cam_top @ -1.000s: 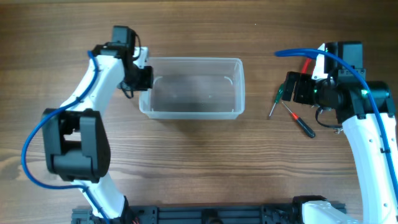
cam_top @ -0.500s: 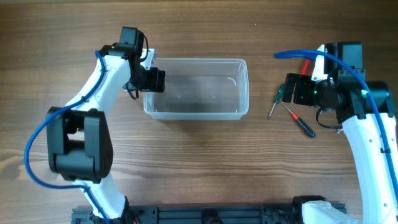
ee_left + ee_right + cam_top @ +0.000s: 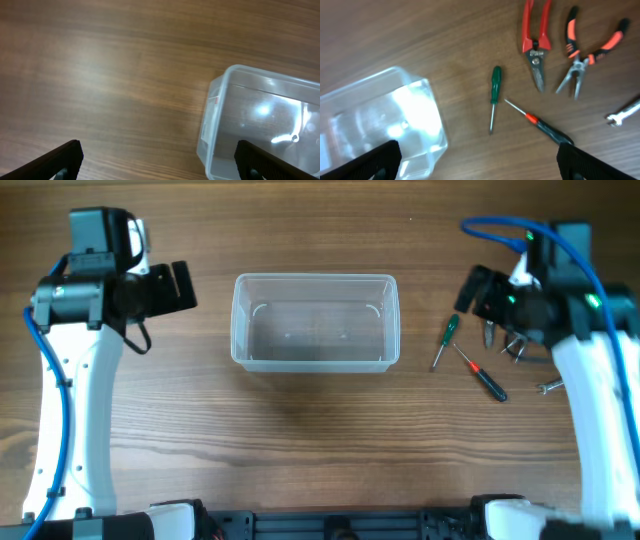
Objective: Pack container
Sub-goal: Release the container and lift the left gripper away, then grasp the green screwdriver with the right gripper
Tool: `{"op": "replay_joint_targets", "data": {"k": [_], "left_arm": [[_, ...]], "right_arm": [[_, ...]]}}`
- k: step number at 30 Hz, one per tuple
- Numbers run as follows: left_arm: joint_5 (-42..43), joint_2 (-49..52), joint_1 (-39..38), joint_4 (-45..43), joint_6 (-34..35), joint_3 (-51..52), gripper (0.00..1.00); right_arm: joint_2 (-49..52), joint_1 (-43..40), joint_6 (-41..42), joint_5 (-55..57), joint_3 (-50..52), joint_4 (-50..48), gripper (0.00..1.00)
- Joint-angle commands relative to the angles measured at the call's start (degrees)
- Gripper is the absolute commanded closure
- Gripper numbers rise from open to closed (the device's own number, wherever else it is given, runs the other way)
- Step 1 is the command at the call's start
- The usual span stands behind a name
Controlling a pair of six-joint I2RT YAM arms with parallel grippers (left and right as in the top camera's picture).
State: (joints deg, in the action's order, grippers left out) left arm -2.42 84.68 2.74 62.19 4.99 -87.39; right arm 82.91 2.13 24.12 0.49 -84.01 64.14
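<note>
My right gripper comes down toward the table next, to close across the green screwdriver's handle.
The container (image 3: 315,278), a clear rectangular tub, stands in the middle of the table with nothing inside it. My left gripper (image 3: 188,288) hangs open to the left of it, apart from its short wall. In the left wrist view the container (image 3: 212,117) shows at the lower right, and the left gripper (image 3: 160,164) has only table between its spread fingers. My right gripper (image 3: 478,300) is open above the hand tools, to the right of the tub. In the right wrist view the container (image 3: 385,120) lies at the lower left, and the right gripper (image 3: 480,165) holds nothing.
Right of the tub lie a green screwdriver (image 3: 494,92), a black-and-red screwdriver (image 3: 545,128), red snips (image 3: 536,40), orange-handled pliers (image 3: 580,57) and a metal wrench (image 3: 622,111). On the overhead view the green screwdriver (image 3: 447,338) is the tool nearest the tub.
My left gripper has opened, let go of the container's left wall and drawn back to the left. The container ended slightly further right. The right arm shifted a little toward the back.
</note>
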Motion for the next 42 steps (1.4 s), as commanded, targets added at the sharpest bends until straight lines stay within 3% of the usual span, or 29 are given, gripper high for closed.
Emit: {"op": "replay_joint_targets", "data": {"k": [1, 6, 15, 42], "left_arm": [[0.85, -0.13, 2.38, 1.27, 1.92, -0.74, 0.00], [0.85, -0.13, 2.43, 1.75, 1.92, -0.74, 0.00], [0.85, 0.31, 2.43, 1.75, 1.92, -0.74, 0.00], [0.85, 0.50, 2.43, 1.75, 1.92, -0.74, 0.00]], "right_arm": [[10.23, -0.13, 3.85, 1.16, -0.50, -3.67, 0.00], [22.64, -0.13, 4.28, 0.04, -0.50, -6.16, 0.00], [34.40, -0.24, -0.13, -0.09, -0.50, -8.41, 0.00], [36.89, -0.35, -0.20, -0.52, 4.04, -14.88, 0.00]]}}
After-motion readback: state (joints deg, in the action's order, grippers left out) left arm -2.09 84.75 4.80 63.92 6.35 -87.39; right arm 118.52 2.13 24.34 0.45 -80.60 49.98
